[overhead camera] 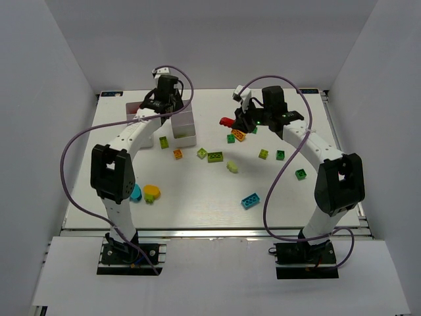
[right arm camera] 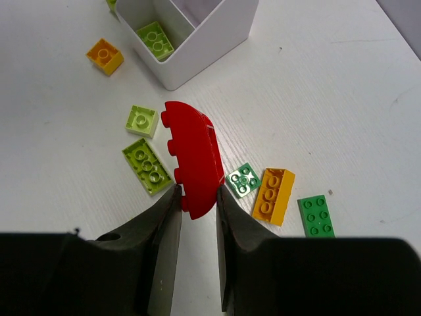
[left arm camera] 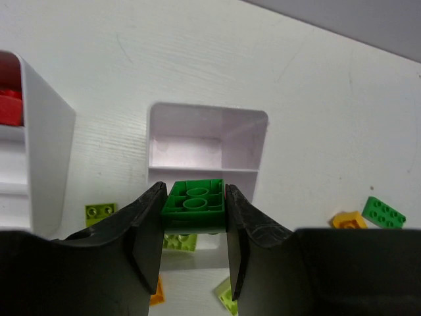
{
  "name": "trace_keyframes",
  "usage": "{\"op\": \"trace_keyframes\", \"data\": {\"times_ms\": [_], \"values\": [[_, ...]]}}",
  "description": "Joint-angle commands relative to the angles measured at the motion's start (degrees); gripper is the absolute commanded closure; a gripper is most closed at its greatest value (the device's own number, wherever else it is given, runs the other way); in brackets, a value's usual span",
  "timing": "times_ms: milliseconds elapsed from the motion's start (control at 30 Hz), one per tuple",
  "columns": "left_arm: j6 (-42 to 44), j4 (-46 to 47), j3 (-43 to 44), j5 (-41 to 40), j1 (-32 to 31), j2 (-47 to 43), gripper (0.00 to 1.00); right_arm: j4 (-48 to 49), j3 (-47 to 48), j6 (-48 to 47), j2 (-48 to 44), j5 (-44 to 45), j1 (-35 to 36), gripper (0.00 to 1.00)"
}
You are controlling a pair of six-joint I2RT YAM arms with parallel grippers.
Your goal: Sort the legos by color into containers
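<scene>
I will next carry the dark green lego outward and down with my left gripper, over the white container's bare section, because the near section already holds a lime lego.
My left gripper is shut on a dark green lego, held studs-down above a white container, whose far compartment shows bare. A lime lego lies under the held one. A second container at the left holds a red lego. From above, the left gripper hangs over the container. My right gripper is shut on a curved red lego, lifted over the table near the container's corner. From above the red lego sticks out left of the right gripper.
Loose legos lie under the right gripper: lime, small green, orange, green. Further ones are scattered mid-table: lime, green, cyan, cyan and orange by the left arm.
</scene>
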Motion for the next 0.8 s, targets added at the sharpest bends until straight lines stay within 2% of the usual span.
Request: {"op": "trace_keyframes", "data": {"times_ms": [0, 367, 567, 667, 700, 767], "values": [[3.80, 2.98, 4.12, -2.94, 1.00, 1.18, 0.97, 1.62, -0.29, -0.65, -2.48, -1.03, -0.14, 1.00], [6.26, 2.46, 12.38, -0.93, 1.97, 9.26, 0.96, 1.62, -0.64, -0.65, -2.91, -1.12, -0.14, 1.00], [5.65, 2.28, 12.39, 0.48, 1.97, 9.62, 0.95, 1.79, -0.90, -0.73, -3.18, -1.12, -0.23, 1.00], [5.47, 1.93, 11.68, 0.31, 1.97, 9.62, 0.87, 1.79, -0.90, -0.73, -3.09, -1.30, -0.23, 1.00], [5.47, 1.76, 11.42, 0.31, 1.88, 9.53, 0.76, 1.79, -0.82, -0.73, -3.18, -1.30, -0.14, 1.00], [5.12, 1.49, 11.24, -0.22, 1.97, 9.45, 0.61, 1.71, -0.73, -0.82, -3.09, -1.39, -0.14, 1.00]]}}
